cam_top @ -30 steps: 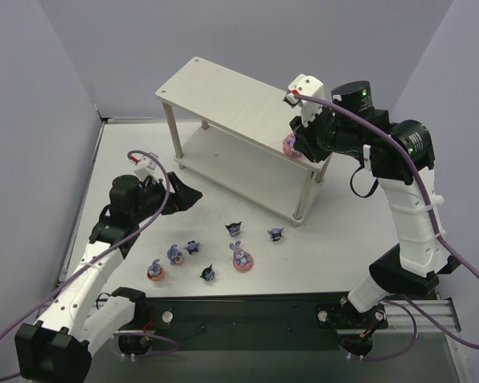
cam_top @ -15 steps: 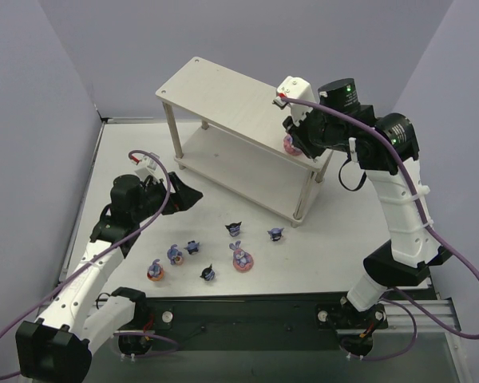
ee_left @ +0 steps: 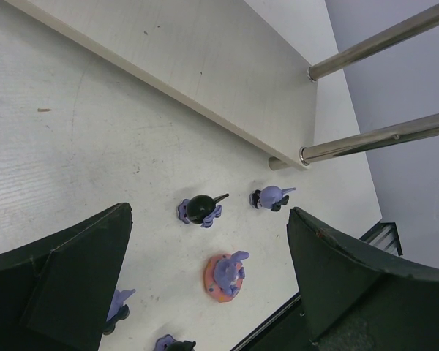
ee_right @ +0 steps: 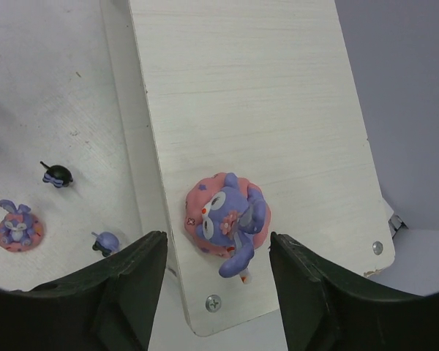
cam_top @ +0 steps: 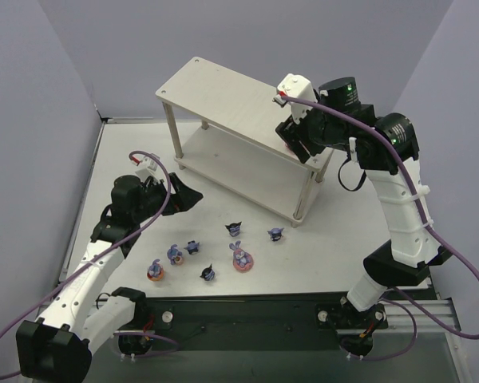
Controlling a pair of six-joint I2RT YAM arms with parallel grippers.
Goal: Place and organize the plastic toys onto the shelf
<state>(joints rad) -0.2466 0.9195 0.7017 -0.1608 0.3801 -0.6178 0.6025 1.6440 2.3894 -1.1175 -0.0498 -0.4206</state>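
Note:
My left gripper is going to swing right in the top view next, then back, and down with its fingers on both sides of the body of the pink-based rabbit that is still off the shelf.
A purple rabbit (ee_right: 225,216) on a pink base stands upright on the shelf's (ee_right: 241,88) top board, near the right corner. My right gripper (ee_right: 216,245) is open, one finger on each side of the rabbit without touching it. In the top view that gripper (cam_top: 294,140) hides the rabbit. The other toys stand on the table in front of the shelf (cam_top: 223,100): a rabbit on a pink base (cam_top: 241,258), another on an orange base (cam_top: 155,271), and several dark blue figures such as one (cam_top: 234,229). My left gripper (cam_top: 184,195) hovers open above the table, left of the shelf.
The left wrist view looks down on a rabbit (ee_left: 224,275), two dark figures (ee_left: 200,209) (ee_left: 271,197), the shelf's lower board (ee_left: 205,66) and two metal legs (ee_left: 380,139). Grey walls close in the table on three sides.
My right gripper has opened and let go of the pink-based rabbit on the top board, after shifting slightly left. The left arm has not moved.

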